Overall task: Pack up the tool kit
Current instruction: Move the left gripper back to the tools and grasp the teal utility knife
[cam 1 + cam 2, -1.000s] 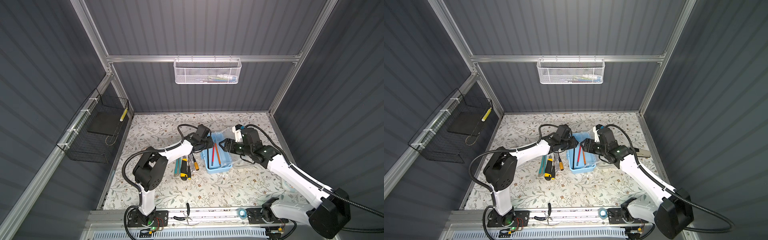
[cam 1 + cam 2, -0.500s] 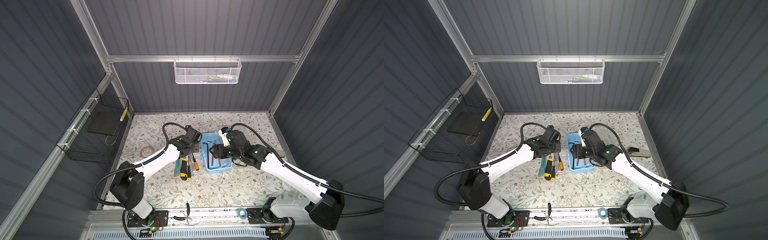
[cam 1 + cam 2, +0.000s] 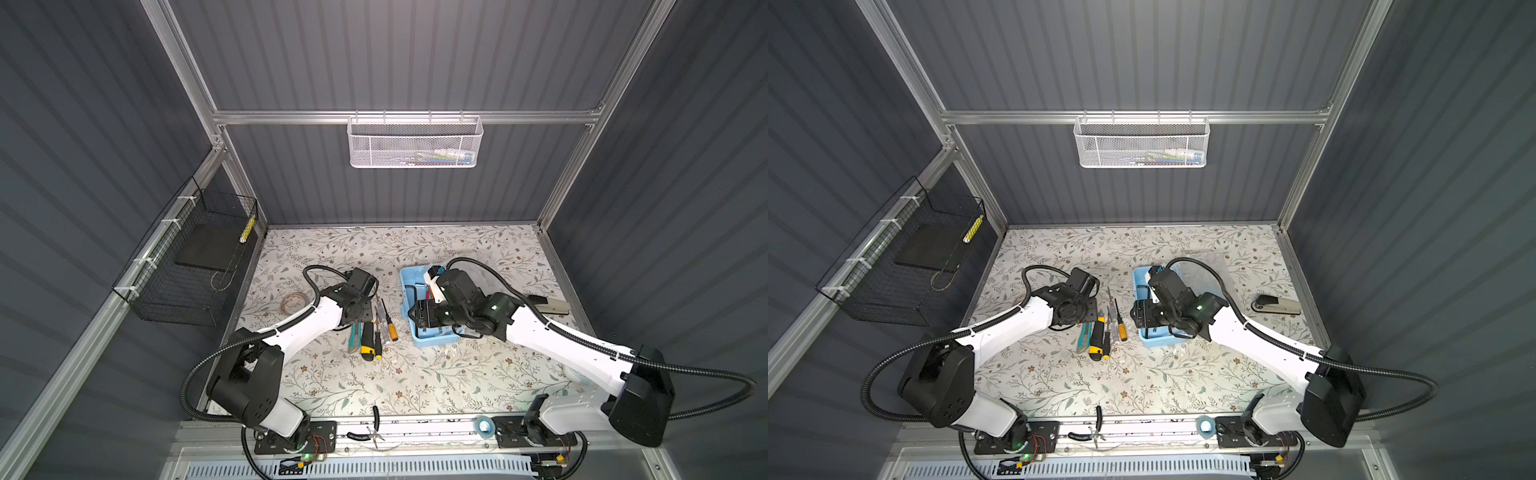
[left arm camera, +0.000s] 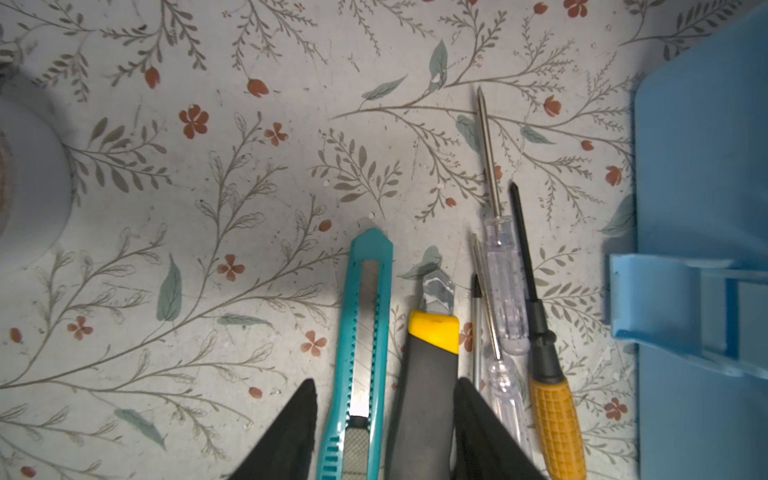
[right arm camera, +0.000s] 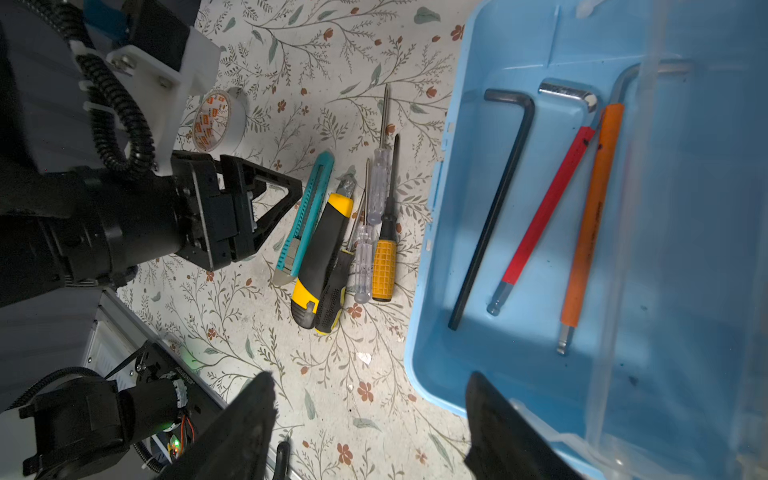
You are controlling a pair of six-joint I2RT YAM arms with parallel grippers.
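I need to move my left gripper down next and bring its fingers closer together around the teal knife's middle (image 4: 360, 400) below it, because the yellow-black knife (image 4: 432, 374) is close beside it.
The tool kit's light-blue case (image 3: 432, 338) (image 5: 540, 353) lies open on the mat, its clear lid (image 5: 706, 249) folded back. Inside lie a black hex key (image 5: 494, 212), a red one (image 5: 544, 208) and an orange one (image 5: 590, 220). Left of the case, in a row on the mat, lie the teal knife (image 4: 365, 332), the yellow-black knife (image 4: 432, 374), a clear screwdriver (image 4: 503, 282) and an orange-handled screwdriver (image 4: 557, 424). My left gripper (image 4: 384, 386) (image 3: 362, 311) hangs open above both knives, gripping neither. My right gripper (image 5: 370, 380) (image 3: 419, 316) is open over the case's left rim, empty.
A tape roll (image 3: 293, 301) lies left of my left gripper and a stapler (image 3: 544, 305) lies at the far right. Black-handled pliers (image 3: 376, 424) rest on the front rail. A white mesh basket (image 3: 415, 143) hangs on the back wall, a black wire basket (image 3: 195, 257) on the left wall.
My left gripper has moved left from the case to above the knives, its jaws widening. My right gripper has moved leftward and forward over the case.
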